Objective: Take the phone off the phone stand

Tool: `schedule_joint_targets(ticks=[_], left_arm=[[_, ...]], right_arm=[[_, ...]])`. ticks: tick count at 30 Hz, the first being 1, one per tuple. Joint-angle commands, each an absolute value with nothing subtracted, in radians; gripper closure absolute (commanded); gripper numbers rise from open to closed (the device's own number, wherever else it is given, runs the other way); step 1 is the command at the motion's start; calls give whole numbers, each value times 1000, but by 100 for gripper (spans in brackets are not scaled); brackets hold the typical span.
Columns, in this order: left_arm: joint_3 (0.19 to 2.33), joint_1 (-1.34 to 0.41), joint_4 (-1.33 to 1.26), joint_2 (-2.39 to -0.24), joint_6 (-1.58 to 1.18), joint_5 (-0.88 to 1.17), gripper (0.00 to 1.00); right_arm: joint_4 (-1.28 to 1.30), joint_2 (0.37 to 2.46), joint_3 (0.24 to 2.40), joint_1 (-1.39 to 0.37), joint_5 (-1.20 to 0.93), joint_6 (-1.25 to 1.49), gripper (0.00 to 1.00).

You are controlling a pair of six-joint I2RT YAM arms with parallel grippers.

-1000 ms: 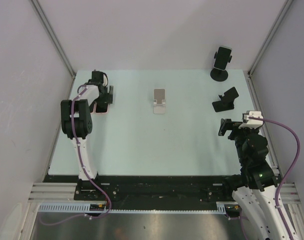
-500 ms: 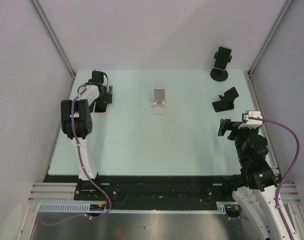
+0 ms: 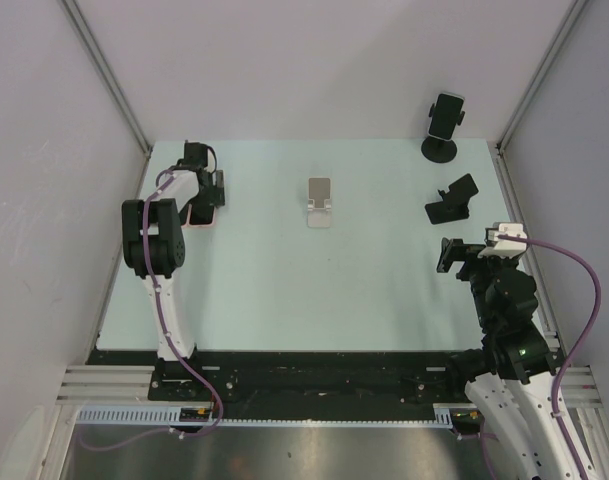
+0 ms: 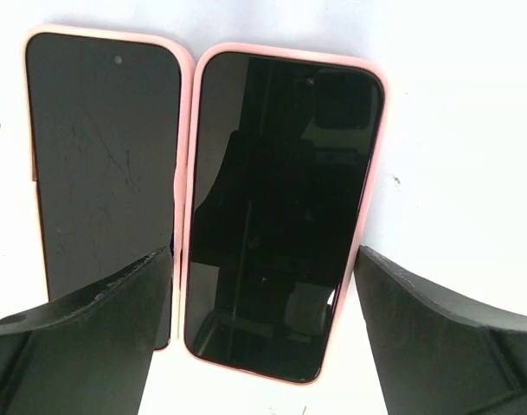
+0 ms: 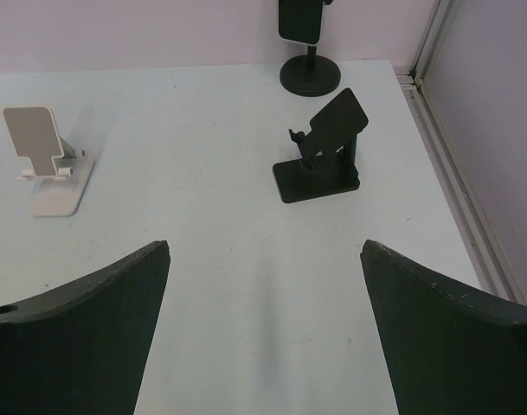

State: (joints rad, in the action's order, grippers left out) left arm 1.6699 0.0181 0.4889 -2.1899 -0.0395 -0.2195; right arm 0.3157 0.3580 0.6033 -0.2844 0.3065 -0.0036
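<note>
The plate's near edge is exposed. My right gripper will next reach outward and down, turning to pinch the plate's exposed near edge (image 3: 466, 199) (image 5: 348, 132).
A dark phone (image 3: 446, 115) sits upright in a black round-base stand (image 3: 440, 150) at the far right corner; it also shows in the right wrist view (image 5: 302, 19). My right gripper (image 3: 450, 255) (image 5: 265, 246) is open and empty over bare table, well short of that stand. My left gripper (image 3: 210, 195) (image 4: 263, 255) is open at the far left, low over two phones in pink cases lying flat side by side. Its fingers straddle the right-hand phone (image 4: 280, 207), the right finger touching its edge. The left finger partly covers the other phone (image 4: 103, 164).
An empty white stand (image 3: 320, 203) (image 5: 47, 160) is at mid-table. An empty black folding stand (image 3: 452, 200) (image 5: 324, 151) is between my right gripper and the round-base stand (image 5: 309, 73). Walls enclose the table on the left, back and right.
</note>
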Motion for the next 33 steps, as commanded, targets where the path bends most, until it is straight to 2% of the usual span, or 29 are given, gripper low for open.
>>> schedule_joint_targets(ticks=[1, 4, 12, 17, 28, 33], left_arm=[[1661, 28, 480, -2135, -83, -256, 8], [1652, 26, 480, -2122, -86, -232, 0], [1611, 28, 480, -2053, -104, -160, 0], [1572, 28, 480, -1928, -133, -95, 0], [1364, -28, 479, -1429, -213, 141, 0], [1206, -86, 479, -1237, -181, 150, 0]], right_arm=[[278, 344, 606, -290, 307, -5, 2], [276, 341, 606, -290, 305, -5, 2], [275, 334, 607, -288, 304, -5, 2], [296, 357, 632, -285, 290, 32, 2], [399, 723, 801, -239, 313, 326, 0], [316, 874, 831, -118, 220, 432, 0]])
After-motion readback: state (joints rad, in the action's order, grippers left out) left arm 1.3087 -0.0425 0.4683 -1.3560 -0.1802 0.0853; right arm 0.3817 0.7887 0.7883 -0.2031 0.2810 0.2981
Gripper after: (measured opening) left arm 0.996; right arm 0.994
